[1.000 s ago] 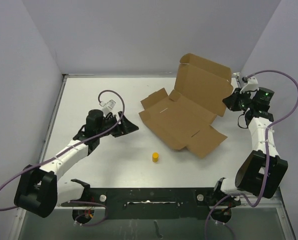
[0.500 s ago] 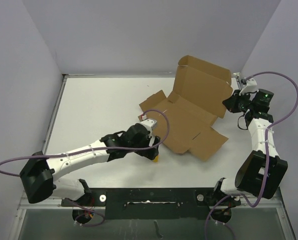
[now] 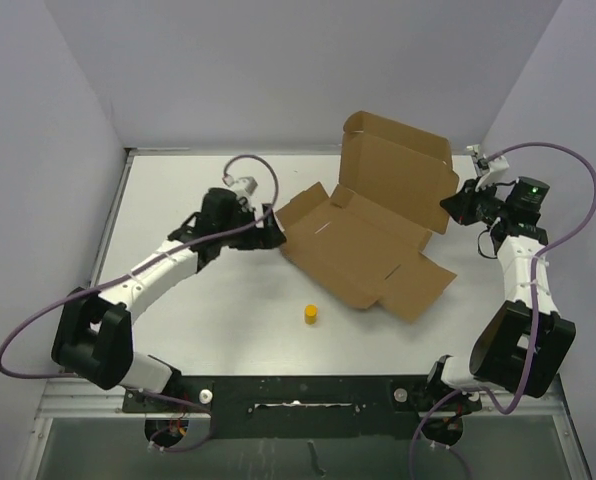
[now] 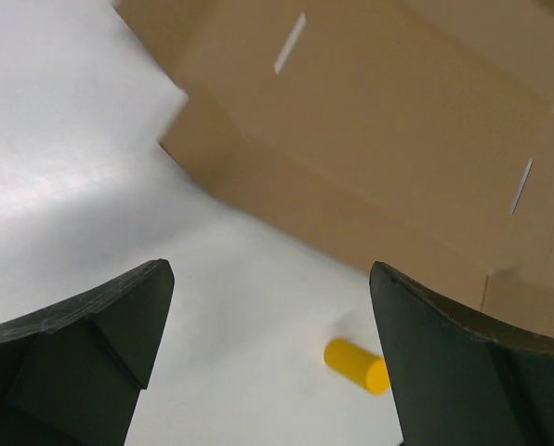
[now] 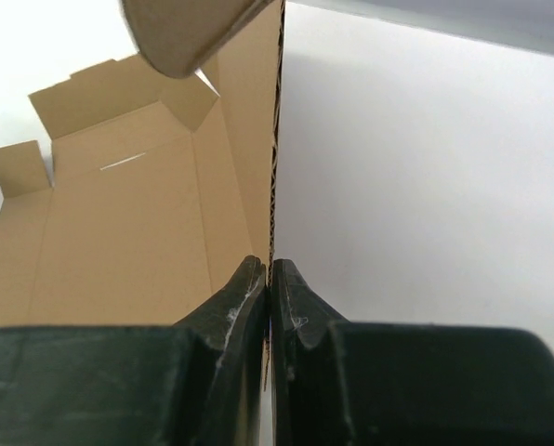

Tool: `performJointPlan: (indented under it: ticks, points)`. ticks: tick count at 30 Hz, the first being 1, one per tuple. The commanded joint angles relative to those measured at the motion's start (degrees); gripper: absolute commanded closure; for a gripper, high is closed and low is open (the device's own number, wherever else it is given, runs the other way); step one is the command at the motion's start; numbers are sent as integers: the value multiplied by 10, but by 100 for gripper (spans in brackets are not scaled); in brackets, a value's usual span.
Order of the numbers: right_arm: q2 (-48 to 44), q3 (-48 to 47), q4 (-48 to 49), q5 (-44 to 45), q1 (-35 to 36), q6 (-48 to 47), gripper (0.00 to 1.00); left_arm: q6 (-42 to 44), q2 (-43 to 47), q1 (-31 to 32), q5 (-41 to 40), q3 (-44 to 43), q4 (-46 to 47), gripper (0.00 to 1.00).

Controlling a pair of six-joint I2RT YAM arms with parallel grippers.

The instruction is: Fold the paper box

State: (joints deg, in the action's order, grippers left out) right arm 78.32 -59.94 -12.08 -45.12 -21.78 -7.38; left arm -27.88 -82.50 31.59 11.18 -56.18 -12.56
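The box (image 3: 358, 240) lies crooked, so my right gripper next needs to carry the upright panel's held edge (image 3: 454, 188), between its fingers, higher above the table and let it go.
The paper box (image 3: 358, 240) lies unfolded in the middle of the table, its brown lid panel standing upright at the back right. My right gripper (image 3: 456, 207) is shut on the right edge of that upright panel. In the right wrist view the cardboard edge runs straight into the closed gripper (image 5: 270, 269), with the box's inside (image 5: 119, 232) to its left. My left gripper (image 3: 268, 236) hovers open just left of the box's left flap. Its wrist view shows wide jaws around the gripper (image 4: 270, 279) with nothing between them, and the box (image 4: 379, 139) ahead.
A small yellow cylinder (image 3: 310, 314) stands on the white table in front of the box; it also shows low in the left wrist view as the yellow cylinder (image 4: 356, 365). Grey walls close the table at the back and sides.
My left arm swung from beside the yellow cylinder back up to the box's left flap, jaws opening wider. The box and its upright lid shifted slightly left. The right gripper kept its grip.
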Motion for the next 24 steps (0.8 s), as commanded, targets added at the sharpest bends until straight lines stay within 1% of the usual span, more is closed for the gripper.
performJointPlan:
  ticks: [1,4,7,9,12,13,16,18,21,24]
  points:
    - [6,-63,42,-88,0,-35,100,22,-31,-106,158,-66,151,13]
    - [19,-95,51,-139,1,-25,100,45,-86,-154,217,-121,198,14]
    - [21,-113,63,-180,4,-6,100,80,-137,-163,253,-183,232,13]
    - [23,-120,82,-199,6,19,100,86,-173,-164,289,-227,270,13]
    - [27,-130,115,-216,9,60,100,64,-229,-163,318,-281,357,13]
    - [29,-136,118,-219,11,69,100,52,-250,-164,323,-307,370,14]
    - [35,-156,123,-232,19,83,100,14,-313,-163,337,-391,387,18]
    - [38,-168,123,-243,21,86,100,-12,-345,-162,350,-432,412,22]
    - [42,-178,126,-258,24,92,100,-38,-379,-162,369,-477,431,27]
    - [44,-188,127,-272,24,96,100,-41,-400,-157,384,-505,432,33]
